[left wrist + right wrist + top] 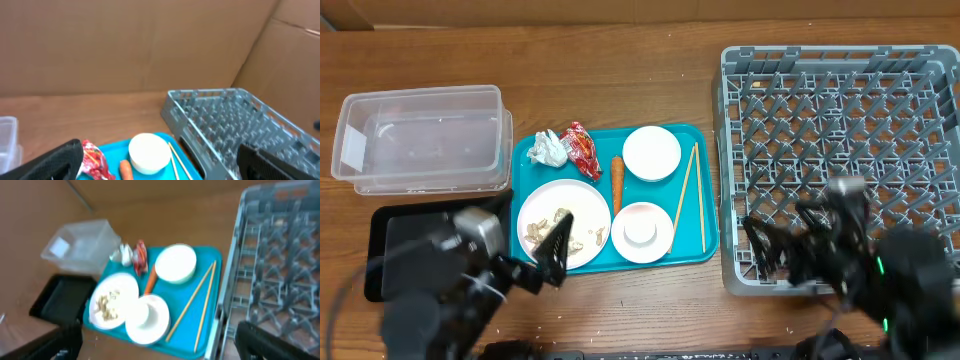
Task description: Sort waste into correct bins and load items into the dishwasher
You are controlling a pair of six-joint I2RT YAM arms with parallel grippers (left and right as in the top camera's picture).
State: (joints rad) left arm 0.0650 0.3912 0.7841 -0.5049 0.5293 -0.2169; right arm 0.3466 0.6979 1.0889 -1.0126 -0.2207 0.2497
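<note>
I will next move my right gripper to the left in the overhead view and lower it, tilting down, over the small white cup, because the cup stands free of the bowl's rim.
On the teal tray lie a white plate with beige food scraps, a white bowl, a second bowl holding a small white cup, chopsticks, a carrot, a red wrapper and a crumpled white wrapper. My left gripper hovers open over the plate's near edge. It is empty in the left wrist view. My right gripper is open and empty over the grey dish rack's front left corner. It also shows in the right wrist view.
The clear container stands at the far left, with the black tray in front of it and partly under my left arm. Cardboard walls stand behind the table. The rack fills the right side.
</note>
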